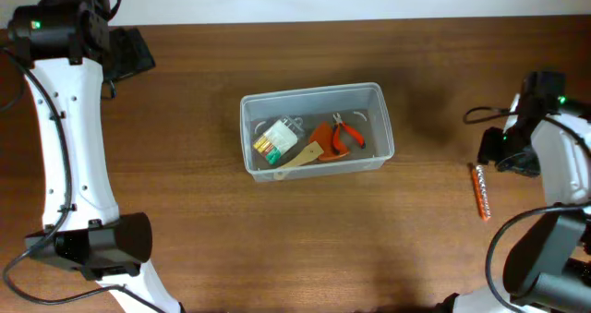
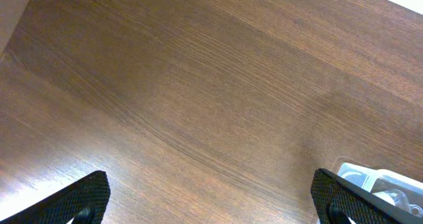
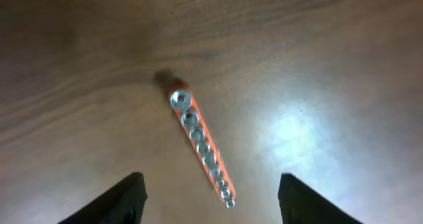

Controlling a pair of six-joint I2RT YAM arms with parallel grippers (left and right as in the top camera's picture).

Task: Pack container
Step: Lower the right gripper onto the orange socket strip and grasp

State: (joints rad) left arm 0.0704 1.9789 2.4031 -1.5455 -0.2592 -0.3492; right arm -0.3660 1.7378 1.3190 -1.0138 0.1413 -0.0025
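Observation:
I will next lower my right gripper to the middle of the orange bar, with one finger along each long side of it, because the bar (image 3: 201, 145) lies untouched.
The clear plastic container (image 1: 380, 119) stands at the middle of the table. Inside it lie orange-handled pliers (image 1: 347, 134), a carded pack with green and yellow items (image 1: 275, 139) and a pale flat tool (image 1: 301, 156). An orange rail of several silver sockets (image 1: 479, 192) lies on the table at the right. My right gripper (image 1: 492, 156) hovers just above it, open; in the right wrist view the socket rail (image 3: 201, 145) runs down between the spread fingers (image 3: 122, 199), untouched. My left gripper (image 1: 137, 54) is at the far left back, open over bare wood (image 2: 211, 207).
A corner of the container (image 2: 383, 179) shows at the lower right of the left wrist view. The table's back edge runs along the top of the overhead view. Both arm bases stand at the front corners.

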